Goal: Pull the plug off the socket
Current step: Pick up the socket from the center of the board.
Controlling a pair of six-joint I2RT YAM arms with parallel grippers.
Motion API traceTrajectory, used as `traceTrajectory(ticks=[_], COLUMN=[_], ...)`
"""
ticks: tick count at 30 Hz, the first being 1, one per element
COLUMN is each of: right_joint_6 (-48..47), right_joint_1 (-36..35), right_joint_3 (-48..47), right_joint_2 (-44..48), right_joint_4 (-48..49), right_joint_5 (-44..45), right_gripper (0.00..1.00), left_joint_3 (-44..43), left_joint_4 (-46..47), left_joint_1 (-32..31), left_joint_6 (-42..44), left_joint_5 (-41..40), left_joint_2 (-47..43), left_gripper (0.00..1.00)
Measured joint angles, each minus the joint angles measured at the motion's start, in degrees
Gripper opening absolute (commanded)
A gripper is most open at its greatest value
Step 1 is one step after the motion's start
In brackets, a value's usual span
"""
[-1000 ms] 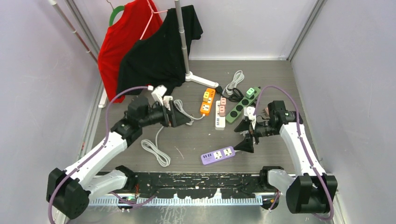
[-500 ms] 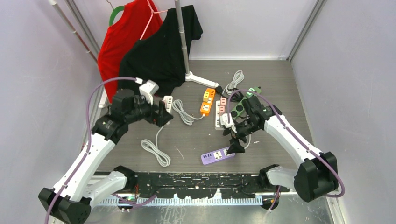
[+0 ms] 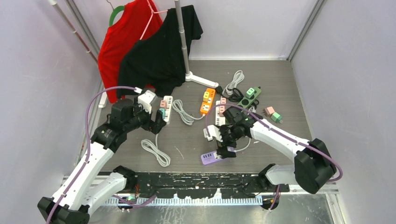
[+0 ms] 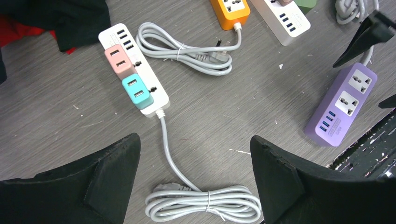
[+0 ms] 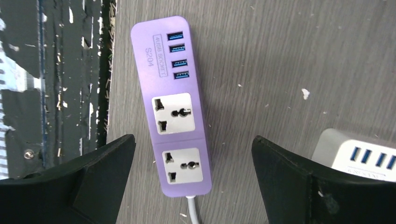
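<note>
I will lower my right gripper next and turn it slightly, moving it toward the USB ports, so it is astride the purple strip's middle, because the purple strip lies at a slant.
A white socket strip lies on the table with a pink plug and a teal plug seated in it; from above it shows at the left. My left gripper hangs open just near of the strip, over its grey cord, touching nothing. My right gripper is open above a purple socket strip, whose two sockets are empty. Its fingers stand either side of the strip, apart from it.
An orange strip, a white strip with pink plugs and a green strip lie mid-table. Loose pink and green plugs sit at the right. A coiled cord lies front left. Red and black shirts hang on a rack behind.
My right arm swung left and down over the purple strip, jaws narrowing a little. My left arm drew back to the left, uncovering the white strip with its two plugs.
</note>
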State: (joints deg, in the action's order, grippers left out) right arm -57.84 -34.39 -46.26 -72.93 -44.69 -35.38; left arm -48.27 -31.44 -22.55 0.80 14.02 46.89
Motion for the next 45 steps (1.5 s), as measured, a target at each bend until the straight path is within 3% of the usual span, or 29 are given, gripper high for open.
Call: traceTrajectory(ticks=[4, 8, 18, 24, 27, 32, 37, 45], right_joint_6=[1.29, 1.31, 2.84, 3.72, 3.78, 4.02, 4.07, 6.49], right_joint_1=[-3.58, -6.38, -13.94, -14.58, -14.58, -14.53, -10.54, 9.46], right_joint_3=[1.88, 3.13, 3.21, 3.21, 3.21, 2.27, -1.46, -7.30], right_joint_2=[-1.38, -2.40, -7.72, -8.09, -8.09, -8.11, -7.02, 7.54], right_joint_4=[3.13, 4.57, 8.68, 9.31, 9.29, 7.65, 2.62, -4.26], right_joint_5=[3.93, 6.71, 12.94, 13.97, 14.14, 14.08, 10.58, -0.85], right_gripper=[1.00, 0.93, 0.59, 0.51, 0.33, 0.16, 0.05, 0.01], left_joint_3=[0.00, 0.04, 0.39, 0.48, 0.48, 0.52, 0.52, 0.52], left_joint_4=[0.04, 0.07, 0.13, 0.13, 0.13, 0.13, 0.13, 0.20], left_joint_1=[0.20, 0.24, 0.35, 0.35, 0.35, 0.35, 0.35, 0.35], left_joint_6=[0.15, 0.13, 0.13, 0.13, 0.13, 0.13, 0.13, 0.13], left_joint_5=[0.28, 1.14, 2.08, 2.34, 2.51, 2.54, 2.54, 2.80], left_joint_2=[-0.15, -0.20, -1.99, -1.97, -1.97, -1.97, -1.99, -1.97], left_gripper=[0.86, 0.85, 0.85, 0.85, 0.84, 0.84, 0.84, 0.84])
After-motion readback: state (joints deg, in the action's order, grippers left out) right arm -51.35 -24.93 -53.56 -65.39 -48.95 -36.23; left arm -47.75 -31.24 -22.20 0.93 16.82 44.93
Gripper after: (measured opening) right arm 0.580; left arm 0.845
